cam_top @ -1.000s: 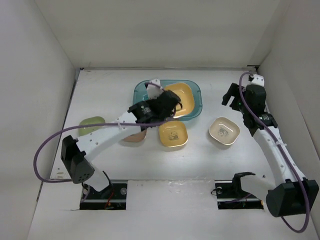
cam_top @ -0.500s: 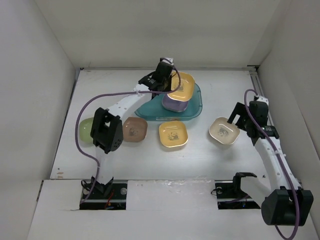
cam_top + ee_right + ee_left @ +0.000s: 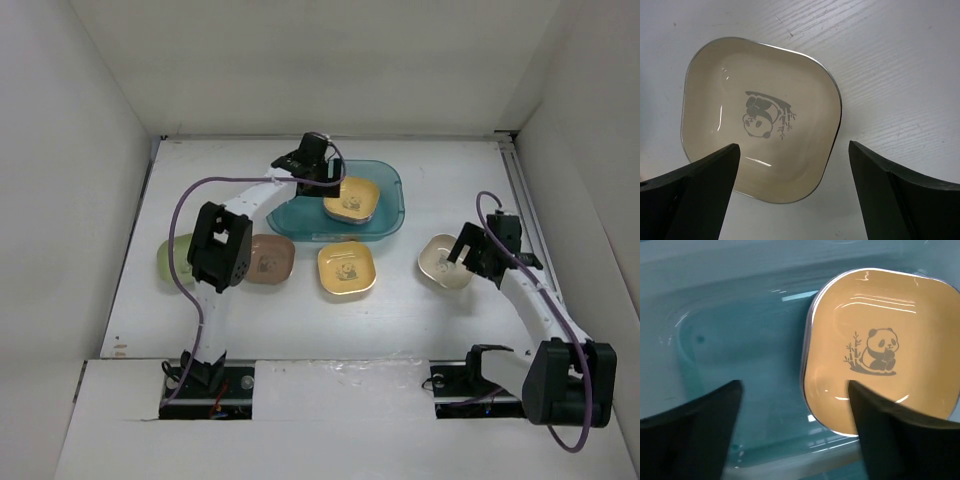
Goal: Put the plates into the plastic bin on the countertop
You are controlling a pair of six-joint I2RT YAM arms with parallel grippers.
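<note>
My right gripper already has the cream plate's rim at the side away from the bin between its open fingers, and next it needs to lower onto it.
The teal plastic bin (image 3: 388,180) (image 3: 740,340) stands at the back middle of the countertop (image 3: 420,320). A yellow-orange plate (image 3: 352,198) (image 3: 880,347) with a panda print lies flat inside it. My left gripper (image 3: 324,180) (image 3: 795,435) hangs open over the bin, beside that plate's left edge, holding nothing. A cream plate (image 3: 442,262) (image 3: 760,130) rests on the countertop at the right. My right gripper (image 3: 464,252) (image 3: 795,195) is open just above it, its fingers straddling the plate's near corner.
In front of the bin lie a brown plate (image 3: 268,258) and a yellow plate (image 3: 346,268). The left arm partly covers a pale green plate (image 3: 172,258). White walls close in the left, back and right sides.
The left gripper has opened over the bin. The lavender plate seen there earlier now barely shows, and the yellow-orange plate lies flat. The right gripper has come down onto the cream plate.
</note>
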